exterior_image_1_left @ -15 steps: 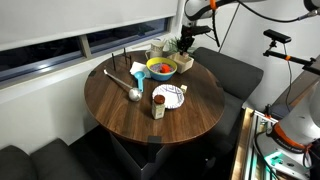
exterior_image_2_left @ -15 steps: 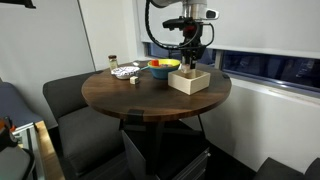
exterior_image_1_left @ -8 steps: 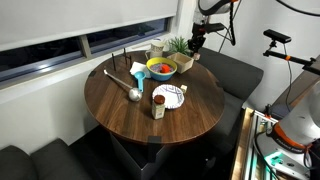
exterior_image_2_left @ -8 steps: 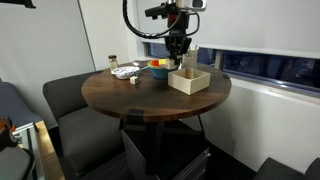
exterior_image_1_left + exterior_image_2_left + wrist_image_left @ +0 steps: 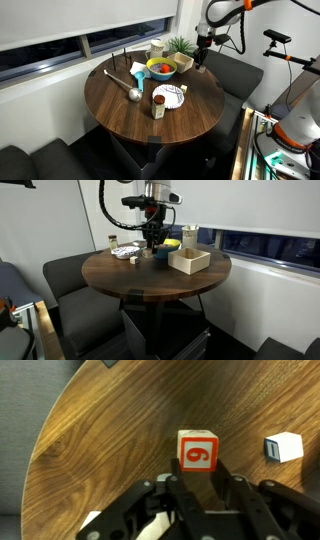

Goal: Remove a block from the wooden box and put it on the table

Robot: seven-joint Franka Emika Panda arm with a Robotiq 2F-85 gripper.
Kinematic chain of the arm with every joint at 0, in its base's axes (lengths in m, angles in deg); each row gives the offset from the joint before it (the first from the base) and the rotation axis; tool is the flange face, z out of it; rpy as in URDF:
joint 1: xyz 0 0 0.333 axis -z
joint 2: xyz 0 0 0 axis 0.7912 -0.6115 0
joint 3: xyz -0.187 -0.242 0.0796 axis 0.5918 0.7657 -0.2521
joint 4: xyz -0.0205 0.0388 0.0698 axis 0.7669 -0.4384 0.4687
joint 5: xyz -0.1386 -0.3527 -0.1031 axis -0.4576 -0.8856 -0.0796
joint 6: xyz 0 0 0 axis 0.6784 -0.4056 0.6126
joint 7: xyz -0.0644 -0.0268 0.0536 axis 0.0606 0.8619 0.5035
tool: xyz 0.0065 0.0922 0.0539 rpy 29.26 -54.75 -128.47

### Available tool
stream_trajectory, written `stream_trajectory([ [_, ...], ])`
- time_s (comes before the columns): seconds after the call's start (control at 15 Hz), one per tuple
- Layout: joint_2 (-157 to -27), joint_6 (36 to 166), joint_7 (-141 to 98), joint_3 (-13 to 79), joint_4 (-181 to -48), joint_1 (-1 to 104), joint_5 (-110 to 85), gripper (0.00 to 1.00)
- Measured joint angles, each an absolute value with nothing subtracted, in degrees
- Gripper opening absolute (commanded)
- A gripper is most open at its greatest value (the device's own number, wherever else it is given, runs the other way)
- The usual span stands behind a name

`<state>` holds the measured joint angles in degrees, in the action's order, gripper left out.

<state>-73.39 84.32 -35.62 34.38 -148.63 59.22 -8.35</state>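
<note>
Next, my gripper comes down toward the white block, onto the bare tabletop beside it, to release the red-edged block (image 5: pixel 197 448). That spot lies open and outside the box.
In the wrist view my gripper (image 5: pixel 197 464) is shut on a red-edged block (image 5: pixel 197 448) with a white face bearing a red digit, held over the dark brown table (image 5: pixel 90 450). In an exterior view the gripper (image 5: pixel 150 247) hangs over the table (image 5: pixel 130 280), away from the pale wooden box (image 5: pixel 189 260) and next to the yellow bowl (image 5: pixel 165 248). In both exterior views the box (image 5: pixel 186 62) stands near the table's edge (image 5: pixel 120 120). In an exterior view the gripper (image 5: pixel 199 60) shows by the box.
A white block (image 5: pixel 285 447) lies on the table close to the gripper. The yellow bowl (image 5: pixel 162 68) holds coloured items. A patterned plate (image 5: pixel 170 96), a small jar (image 5: pixel 158 110) and a metal ladle (image 5: pixel 130 90) lie on the table. Dark seats surround it.
The gripper moved from over the wooden box sideways across the table, carrying the block.
</note>
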Motion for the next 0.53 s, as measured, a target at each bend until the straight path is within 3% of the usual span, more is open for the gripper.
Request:
stream_trajectory([
  [0.53, -73.01, 98.32, -40.18, 31.53, -155.0, 54.97, -7.48, 0.09],
])
